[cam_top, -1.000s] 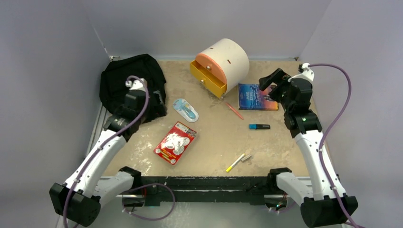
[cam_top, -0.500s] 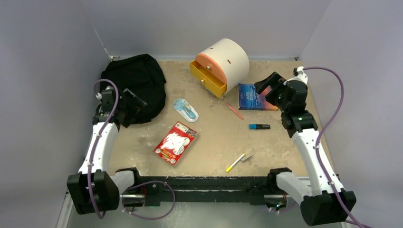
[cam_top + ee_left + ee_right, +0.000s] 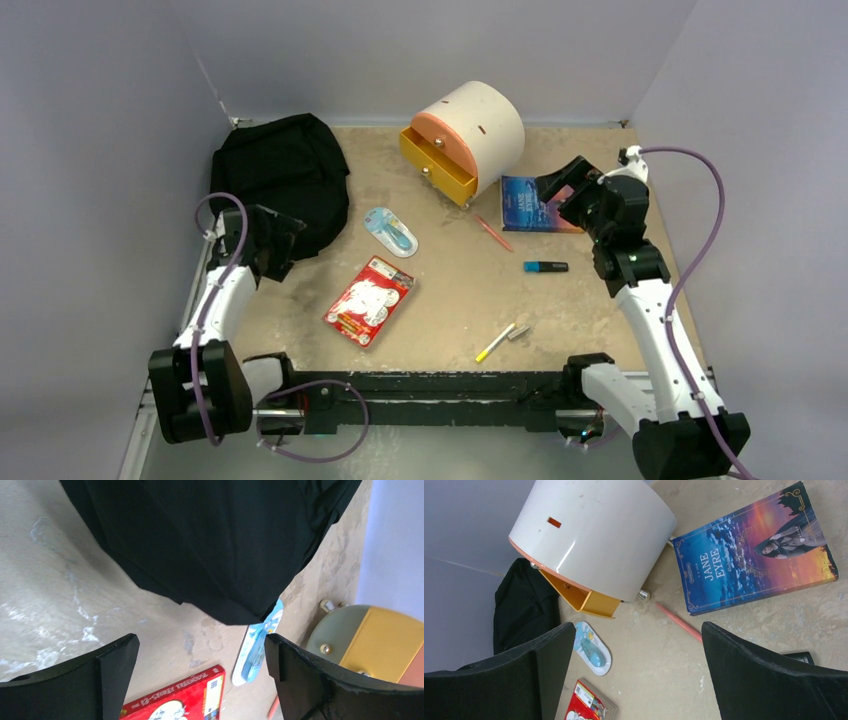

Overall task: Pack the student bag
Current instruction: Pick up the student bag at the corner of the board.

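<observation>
My open left gripper moves outward and down onto the student bag's near edge [image 3: 309,252] [image 3: 194,604] next and closes there, since its cloth still lies beyond the fingers.
The student bag [image 3: 285,175] is a soft black backpack lying slumped at the table's far left corner. Its near edge fills the top of the left wrist view [image 3: 215,545], and it shows as a dark shape at the left of the right wrist view [image 3: 524,605]. My left gripper [image 3: 280,243] hovers at the bag's near edge, open, with bare table between its fingers [image 3: 200,650]. My right gripper [image 3: 560,188] is raised over the blue book [image 3: 540,203] at the right. It is open and holds nothing [image 3: 636,635].
A cream drawer box [image 3: 470,135] with a yellow drawer pulled out stands at the back centre. Loose on the table lie a blue-white blister pack [image 3: 391,231], a red book [image 3: 369,299], a pink pencil [image 3: 493,233], a blue marker [image 3: 545,266] and a yellow pen [image 3: 495,342].
My left arm has swung back from over the bag toward the left wall and now sits at the bag's near edge. The right gripper has dipped slightly toward the blue book.
</observation>
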Controlling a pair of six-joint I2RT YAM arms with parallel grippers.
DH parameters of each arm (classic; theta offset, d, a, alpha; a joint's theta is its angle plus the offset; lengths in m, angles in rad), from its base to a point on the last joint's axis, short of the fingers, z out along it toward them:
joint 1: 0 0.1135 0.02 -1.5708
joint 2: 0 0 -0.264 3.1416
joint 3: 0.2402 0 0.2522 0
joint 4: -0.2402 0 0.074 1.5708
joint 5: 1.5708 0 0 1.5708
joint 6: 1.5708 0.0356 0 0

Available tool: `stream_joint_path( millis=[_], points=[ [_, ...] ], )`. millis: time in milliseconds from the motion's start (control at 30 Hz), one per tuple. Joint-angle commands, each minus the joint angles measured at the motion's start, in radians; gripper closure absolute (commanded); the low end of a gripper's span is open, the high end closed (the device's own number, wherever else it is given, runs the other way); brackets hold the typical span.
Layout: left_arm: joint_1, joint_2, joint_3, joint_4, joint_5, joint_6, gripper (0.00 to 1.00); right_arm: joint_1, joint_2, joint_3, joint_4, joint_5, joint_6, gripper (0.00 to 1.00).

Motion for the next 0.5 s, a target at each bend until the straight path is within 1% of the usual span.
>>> stream_joint_path(
  millis=[0,100,267,467],
  points=[
    [0.011,0.049,-0.008,0.180,-0.032,-0.103,0.02,-0.002,-0.026,-0.013,0.040,-0.022,0.004,0.01],
    [0.012,0.110,-0.013,0.225,-0.042,-0.129,0.02,-0.004,-0.032,-0.015,0.039,-0.022,0.002,0.01],
    [0.016,0.212,0.008,0.297,-0.056,-0.130,0.02,-0.003,-0.047,-0.025,0.039,-0.022,-0.005,0.01],
    [0.018,0.343,0.099,0.311,-0.069,-0.085,0.03,-0.003,-0.060,-0.037,0.037,-0.038,-0.007,0.01]
  ],
)
